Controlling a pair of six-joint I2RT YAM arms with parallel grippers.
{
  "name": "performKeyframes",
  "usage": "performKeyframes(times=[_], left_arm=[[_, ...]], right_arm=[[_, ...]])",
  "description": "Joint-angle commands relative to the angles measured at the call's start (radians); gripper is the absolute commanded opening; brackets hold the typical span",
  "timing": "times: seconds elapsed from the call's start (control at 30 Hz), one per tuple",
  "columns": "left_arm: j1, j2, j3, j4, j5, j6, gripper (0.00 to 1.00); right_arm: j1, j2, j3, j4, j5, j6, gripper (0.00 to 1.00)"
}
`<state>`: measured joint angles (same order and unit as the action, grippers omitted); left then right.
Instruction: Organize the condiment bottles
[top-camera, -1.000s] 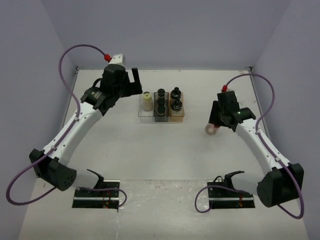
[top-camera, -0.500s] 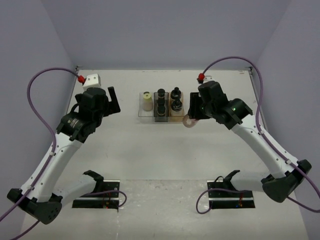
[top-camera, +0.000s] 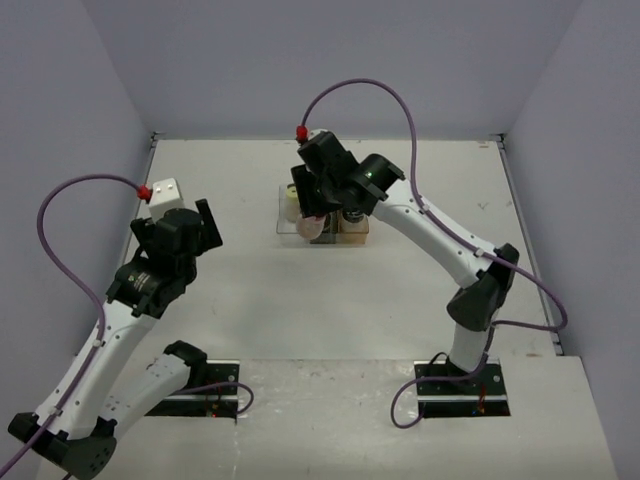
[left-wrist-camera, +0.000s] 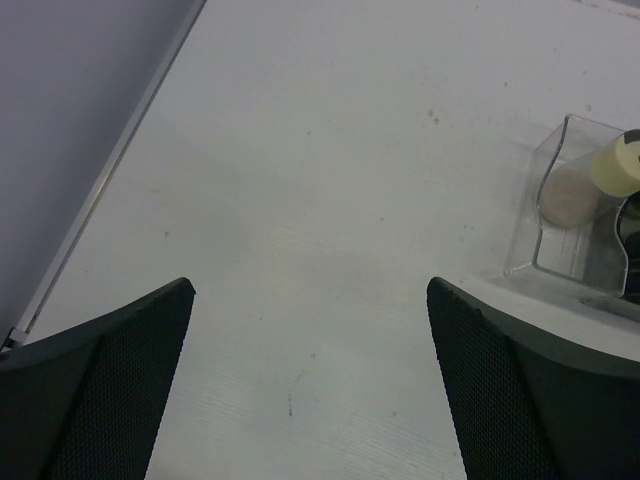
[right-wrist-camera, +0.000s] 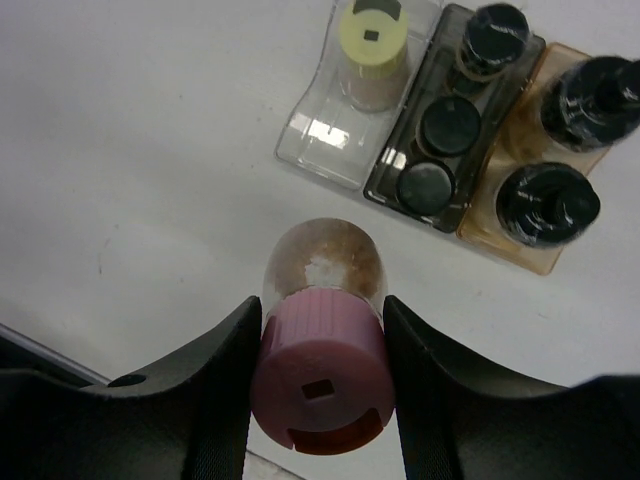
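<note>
I should move my right gripper to the left in the top view and down next, and release the bottle in the clear part's near end (top-camera: 288, 230) (right-wrist-camera: 326, 145), because it stands empty.
My right gripper (right-wrist-camera: 322, 312) is shut on a pink-capped bottle (right-wrist-camera: 322, 370) with brown contents and holds it above the table, just in front of the tray's clear part (right-wrist-camera: 318, 128). From above the pair shows at the tray's front left (top-camera: 310, 226). A yellow-green-capped bottle (right-wrist-camera: 373, 45) stands in the clear part. Three black-capped bottles (right-wrist-camera: 450, 125) stand in the grey part and two (right-wrist-camera: 547, 203) in the tan part. My left gripper (top-camera: 200, 225) is open and empty over bare table, left of the tray (left-wrist-camera: 560, 240).
The three-part tray (top-camera: 283, 226) sits at the middle back of the white table. The side walls stand close on the left (left-wrist-camera: 70, 120) and right. Two black base plates (top-camera: 195, 392) lie at the near edge.
My right arm has swung left across the table with the pink-capped bottle, from the right side to the tray's front left. My left arm has pulled back left and nearer.
</note>
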<state>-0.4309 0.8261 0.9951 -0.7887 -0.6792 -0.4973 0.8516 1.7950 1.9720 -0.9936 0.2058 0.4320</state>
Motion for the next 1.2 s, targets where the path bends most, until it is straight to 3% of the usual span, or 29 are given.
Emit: performKeyframes(times=[0.0, 0.2, 0.47, 0.9, 1.17], left_arm=[[0.015, -0.062, -0.041, 0.078, -0.068, -0.029, 1.0], [0.023, -0.085, -0.069, 0.074, -0.094, -0.041, 1.0], [0.031, -0.065, -0.087, 0.095, -0.025, -0.027, 1.0], [0.038, -0.064, -0.098, 0.124, 0.029, -0.001, 1.0], [0.044, -0.058, -0.102, 0.135, 0.047, 0.006, 1.0]], right_arm=[[0.007, 0.102, 0.152, -0.04, 0.026, -0.045, 0.16], [0.007, 0.291, 0.358, -0.073, 0.046, -0.096, 0.15], [0.001, 0.429, 0.459, 0.029, 0.066, -0.196, 0.15], [-0.02, 0.517, 0.389, 0.133, 0.05, -0.203, 0.17], [-0.02, 0.484, 0.219, 0.202, 0.018, -0.164, 0.26]])
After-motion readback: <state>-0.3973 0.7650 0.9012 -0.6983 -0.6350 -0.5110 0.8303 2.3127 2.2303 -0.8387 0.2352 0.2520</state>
